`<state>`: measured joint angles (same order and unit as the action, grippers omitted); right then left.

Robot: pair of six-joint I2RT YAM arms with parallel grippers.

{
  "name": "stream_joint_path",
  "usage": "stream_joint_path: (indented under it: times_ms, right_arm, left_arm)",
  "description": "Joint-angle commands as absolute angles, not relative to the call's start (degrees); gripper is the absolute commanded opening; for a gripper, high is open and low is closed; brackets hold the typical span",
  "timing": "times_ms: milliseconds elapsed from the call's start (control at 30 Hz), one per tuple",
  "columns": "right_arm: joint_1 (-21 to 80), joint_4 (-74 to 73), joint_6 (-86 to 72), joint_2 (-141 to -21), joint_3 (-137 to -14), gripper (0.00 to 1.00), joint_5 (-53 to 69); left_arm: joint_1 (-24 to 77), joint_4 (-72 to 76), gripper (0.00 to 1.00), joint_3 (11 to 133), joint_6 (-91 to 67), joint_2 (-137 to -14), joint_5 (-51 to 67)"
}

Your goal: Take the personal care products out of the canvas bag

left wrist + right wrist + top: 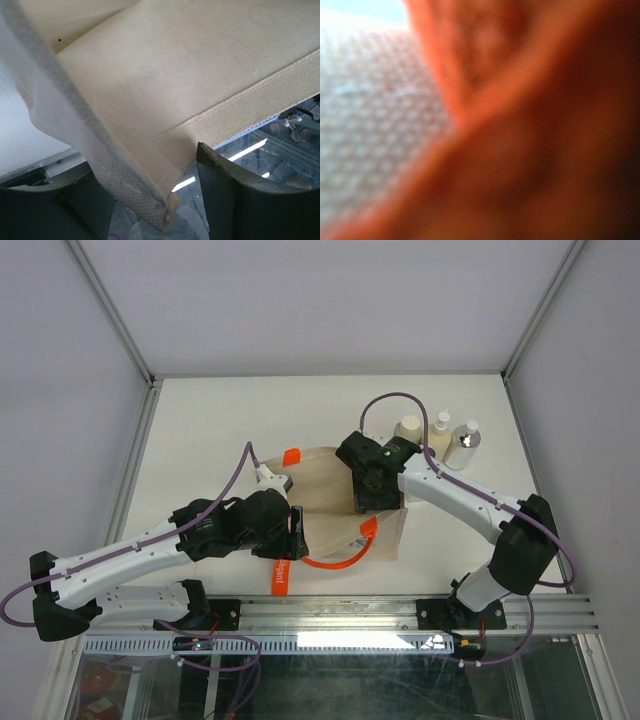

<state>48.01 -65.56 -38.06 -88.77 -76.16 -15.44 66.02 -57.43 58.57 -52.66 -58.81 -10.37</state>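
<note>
My right gripper moves up out of the bag [325, 490] next, over the tabletop near the silver bottle and down to release, as bottles already stand there.
The canvas bag [325, 490] lies mid-table, its orange handle [340, 560] looping out at the near side. My left gripper [292, 525] is at the bag's near left edge. In the left wrist view the bag's hem [150, 195] hangs between the spread jaws of my left gripper [145, 167], against the left finger, with a gap to the right finger [235, 195]. My right gripper [378, 502] reaches into the bag's right side, fingers hidden. Its wrist view shows only blurred orange strap [520, 150] and canvas weave [370, 125]. The beige round-capped bottle [408, 430], cream nozzle bottle [438, 435] and silver bottle [463, 443] stand behind the bag. The two white square bottles are hidden.
An orange tab [291, 455] sticks up at the bag's far edge, and an orange label [283, 575] hangs at the bag's near side. Metal frame posts [135, 450] flank the table. A rail [330, 615] runs along the front.
</note>
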Motion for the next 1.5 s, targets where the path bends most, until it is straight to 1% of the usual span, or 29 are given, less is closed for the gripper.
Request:
stream_joint_path:
  times_ms: [0,133,200,267,600,767,967,1333,1467]
  right_arm:
    - [47.9,-62.7,-36.9,-84.4,-77.9,0.25,-11.5]
    - [47.9,-58.5,-34.9,-79.6,-78.1,0.12,-7.3]
    - [47.8,-56.0,-34.0,-76.9,-78.0,0.08,-5.1]
    - [47.9,-52.7,-33.4,-74.3,-77.3,0.00,-3.2]
    - [44.5,-41.3,-35.2,-61.8,-75.0,0.00,5.7]
    - [43.2,-37.8,-34.1,-55.7,-76.7,0.00,7.5]
    - [41.8,-42.0,-28.5,-52.5,-83.1,0.00,1.5]
    - [41.7,-54.6,-17.1,-50.1,-93.6,0.00,-14.3]
    - [41.7,-60.7,-15.4,-50.4,-95.3,0.00,-22.8]
  left_arm:
    - [66.2,-55.5,0.60,58.8,-51.9,-58.3,-10.2]
    - [66.2,-55.5,0.59,59.2,-51.8,-58.9,-10.3]
    - [66.2,-55.5,0.59,59.6,-51.7,-59.3,-10.3]
    - [66.2,-55.5,0.59,59.8,-51.6,-59.7,-10.3]
    - [66.2,-55.5,0.59,59.9,-52.0,-60.1,-10.3]
    - [66.2,-55.5,0.59,60.1,-52.2,-60.5,-10.4]
    - [66.2,-55.5,0.59,60.8,-52.1,-61.4,-10.4]
    - [66.2,-55.5,0.59,61.0,-51.5,-61.9,-10.0]
    - [66.2,-55.5,0.59,61.2,-51.3,-61.9,-10.1]
